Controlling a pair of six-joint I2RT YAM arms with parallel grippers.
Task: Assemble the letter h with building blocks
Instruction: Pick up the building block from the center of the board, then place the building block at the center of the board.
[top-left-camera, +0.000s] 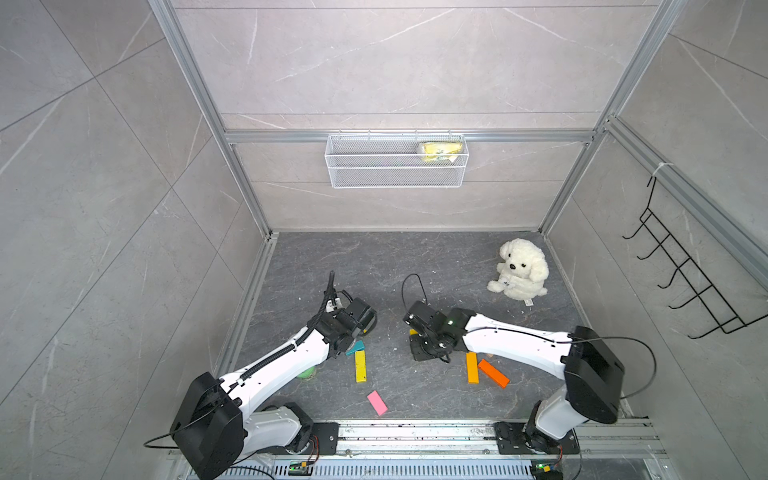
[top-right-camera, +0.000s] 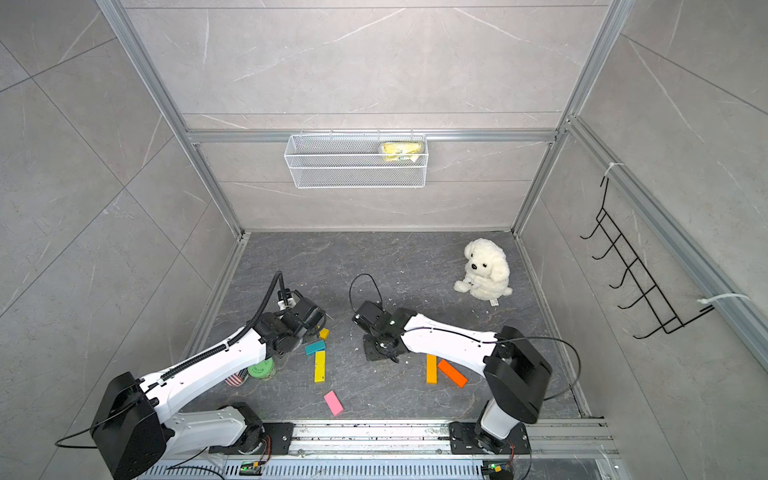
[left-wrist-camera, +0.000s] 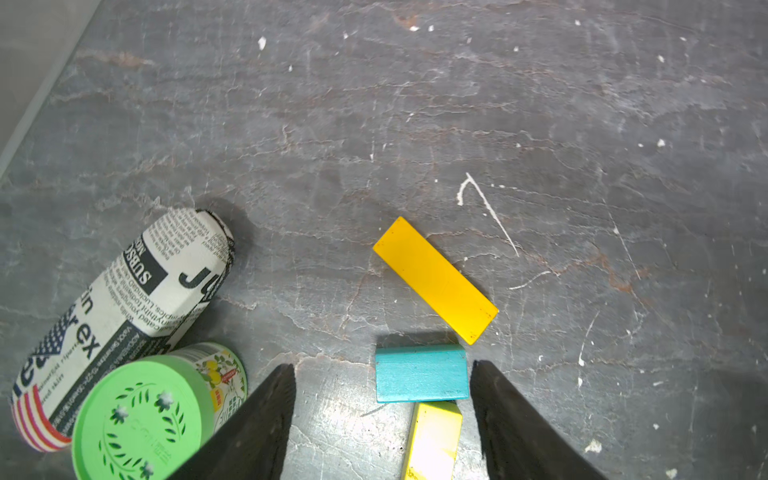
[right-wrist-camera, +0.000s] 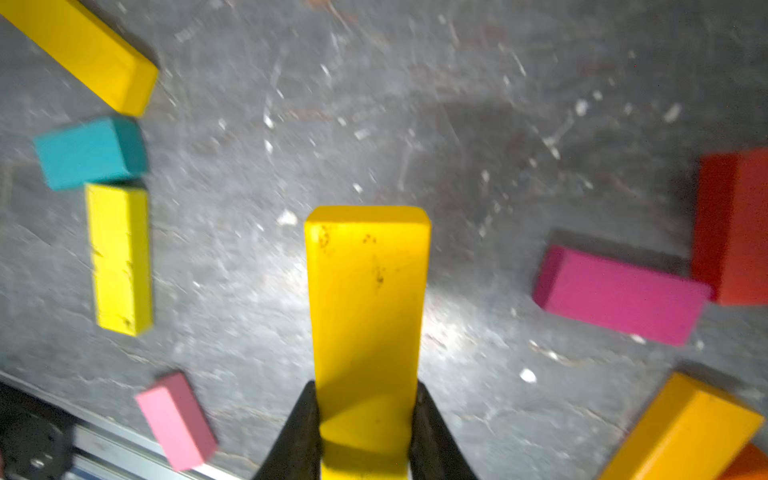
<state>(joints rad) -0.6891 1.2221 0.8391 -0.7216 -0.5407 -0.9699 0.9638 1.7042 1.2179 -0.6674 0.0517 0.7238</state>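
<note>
The clear floor beside the teal block's amber neighbour is outward and below, so my right gripper will next move outward, go down and let go of the yellow block there.
My right gripper (right-wrist-camera: 365, 390) is shut on a yellow block (right-wrist-camera: 365, 291), which sticks out past the fingertips above the dark floor. Around it lie a magenta block (right-wrist-camera: 619, 295), a red block (right-wrist-camera: 731, 228), a pink block (right-wrist-camera: 176, 419) and an amber block (right-wrist-camera: 681, 432). My left gripper (left-wrist-camera: 382, 365) is open and holds nothing. A teal block (left-wrist-camera: 421, 373) lies between its fingertips, close to one finger, with a pale yellow block (left-wrist-camera: 434, 440) butted against it and an amber block (left-wrist-camera: 435, 279) just beyond. In a top view, teal (top-left-camera: 355, 347), yellow (top-left-camera: 360, 366) and pink (top-left-camera: 377, 402) lie left of centre.
A green-lidded can (left-wrist-camera: 141, 415) and a newsprint-patterned cylinder (left-wrist-camera: 124, 299) sit close beside the left gripper. An amber block (top-left-camera: 472, 367) and an orange block (top-left-camera: 493, 372) lie under the right arm. A white plush dog (top-left-camera: 519, 269) sits at the back right. A wire basket (top-left-camera: 397, 162) hangs on the back wall.
</note>
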